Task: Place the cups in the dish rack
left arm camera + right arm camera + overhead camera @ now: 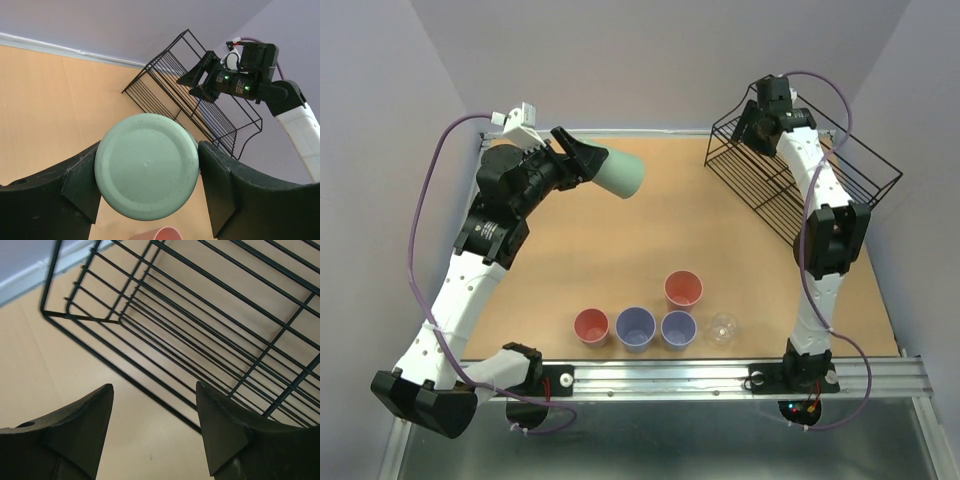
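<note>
My right gripper lowers slightly next, easing to the left in the top view, onto the rack's top wire, since that wire slants past my open fingers.
My left gripper (582,160) is shut on the pale green cup (621,172) and holds it on its side, well above the table at the far left. In the left wrist view the cup's base (146,166) fills the gap between my fingers (220,190). The black wire dish rack (800,180) stands at the far right and shows no cups. My right gripper (748,125) is open and empty above the rack's left end; its view shows rack wires (210,320). Two salmon-red cups (683,289) (591,326), two lavender-blue cups (635,327) (678,328) and a clear cup (722,327) stand near the front edge.
The table (620,250) is bare wood with grey walls behind and at both sides. The right arm (825,240) reaches across over the rack. A metal rail (720,378) runs along the front edge by the arm bases.
</note>
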Controlling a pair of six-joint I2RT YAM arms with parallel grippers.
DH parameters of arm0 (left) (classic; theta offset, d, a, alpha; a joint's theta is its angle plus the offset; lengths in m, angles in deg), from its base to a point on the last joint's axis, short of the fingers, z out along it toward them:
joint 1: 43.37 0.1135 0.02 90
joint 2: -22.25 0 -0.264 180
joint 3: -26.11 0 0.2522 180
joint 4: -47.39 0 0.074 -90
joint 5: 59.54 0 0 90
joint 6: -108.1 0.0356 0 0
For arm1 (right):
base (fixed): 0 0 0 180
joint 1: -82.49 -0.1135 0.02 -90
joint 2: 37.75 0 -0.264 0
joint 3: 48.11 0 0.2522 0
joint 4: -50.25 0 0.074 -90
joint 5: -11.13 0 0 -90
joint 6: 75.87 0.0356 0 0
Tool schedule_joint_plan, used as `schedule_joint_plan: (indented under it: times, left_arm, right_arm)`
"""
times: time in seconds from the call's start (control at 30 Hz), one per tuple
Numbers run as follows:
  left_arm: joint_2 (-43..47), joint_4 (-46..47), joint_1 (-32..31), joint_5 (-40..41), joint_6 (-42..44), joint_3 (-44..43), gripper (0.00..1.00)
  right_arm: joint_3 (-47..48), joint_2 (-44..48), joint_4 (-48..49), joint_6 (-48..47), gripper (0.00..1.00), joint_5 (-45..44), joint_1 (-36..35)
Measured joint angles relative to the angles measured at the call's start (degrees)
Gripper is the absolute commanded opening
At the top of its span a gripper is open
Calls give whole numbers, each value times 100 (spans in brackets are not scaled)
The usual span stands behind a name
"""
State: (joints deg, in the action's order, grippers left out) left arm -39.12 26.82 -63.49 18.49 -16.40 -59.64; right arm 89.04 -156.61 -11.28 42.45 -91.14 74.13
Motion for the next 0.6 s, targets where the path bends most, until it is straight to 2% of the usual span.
schedule_joint_plan:
  times: [0.1, 0.37, 0.43, 0.47, 0.5, 0.53, 0.6]
  left_arm:
    - [11, -109, -2, 50, 2, 0, 0]
    - [37, -286, -2, 197, 2, 0, 0]
    - [37, -306, -2, 219, 4, 0, 0]
    - [37, -310, -2, 227, 4, 0, 0]
    - [37, -317, -2, 245, 9, 0, 0]
    - [37, -321, 0, 258, 13, 0, 0]
    - [35, -328, -2, 284, 20, 0, 0]
  right_arm:
    - [0, -297, -72, -118, 78, -42, 59]
    - [122, -531, -85, -337, 78, 52, 79]
    - [186, -584, -81, -407, 67, 90, 79]
    - [212, -605, -83, -422, 59, 116, 79]
    - [243, -643, -76, -433, 46, 203, 79]
    - [247, -682, -66, -450, 27, 297, 79]
    - [339, -743, 66, -813, 14, 579, 68]
